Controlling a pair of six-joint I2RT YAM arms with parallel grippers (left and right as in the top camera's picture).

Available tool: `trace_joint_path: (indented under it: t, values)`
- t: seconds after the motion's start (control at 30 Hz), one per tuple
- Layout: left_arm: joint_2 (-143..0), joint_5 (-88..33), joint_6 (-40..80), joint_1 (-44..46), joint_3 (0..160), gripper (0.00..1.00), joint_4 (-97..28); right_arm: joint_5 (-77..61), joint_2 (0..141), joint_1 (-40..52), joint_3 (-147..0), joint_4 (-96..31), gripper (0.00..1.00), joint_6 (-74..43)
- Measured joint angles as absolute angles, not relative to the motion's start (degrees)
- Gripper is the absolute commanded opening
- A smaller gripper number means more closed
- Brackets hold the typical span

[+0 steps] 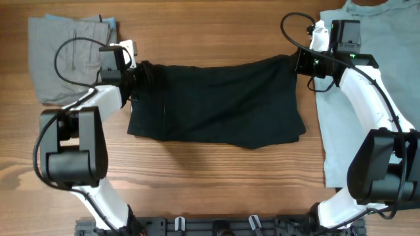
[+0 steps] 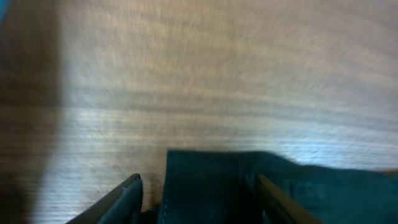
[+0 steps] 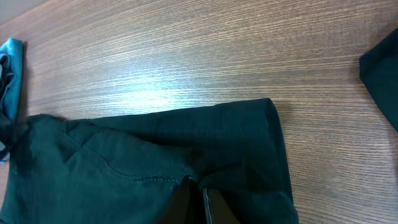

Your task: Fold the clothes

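Note:
I will carry the pinched seam layer outward with my right gripper toward the garment's far edge and let it go there, because the layer is still short of that edge.
A dark green-black garment lies spread flat in the middle of the wooden table. My left gripper is at its upper left corner. In the left wrist view its jaws stand wide apart with an edge of the garment lying between them. My right gripper is at the upper right corner. In the right wrist view its fingers are pressed together, pinching the garment's fabric near a stitched seam.
A folded grey garment lies at the back left, with a teal piece behind it. A pale grey-blue garment covers the right side of the table. The teal cloth also shows in the right wrist view.

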State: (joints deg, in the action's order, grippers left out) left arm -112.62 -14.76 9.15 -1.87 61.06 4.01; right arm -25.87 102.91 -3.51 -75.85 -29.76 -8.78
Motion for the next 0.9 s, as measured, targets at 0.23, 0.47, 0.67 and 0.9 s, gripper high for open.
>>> trace_joint_path:
  t: [0.23, 0.47, 0.67, 0.9]
  values:
    - [-113.91, -15.94, 11.73, -1.87, 61.06, 0.06, 5.21, -25.87, 102.91, -3.51, -75.85, -30.81, 0.06, -8.78]
    - [-113.67, -16.47, 14.57, -2.48, 61.06, 0.04, 2.35, -25.87, 102.91, -3.51, -75.85, -30.83, 0.06, -8.78]
    - [-108.66, -16.49, 15.40, -3.77, 61.06, 0.04, -4.40, -25.87, 102.91, -3.42, -75.85, -31.00, 0.05, -8.78]
    - [-100.95, -16.38, 15.38, -3.88, 61.12, 0.04, -11.84, -25.87, 102.91, -3.40, -75.85, -32.58, 0.05, -8.80]
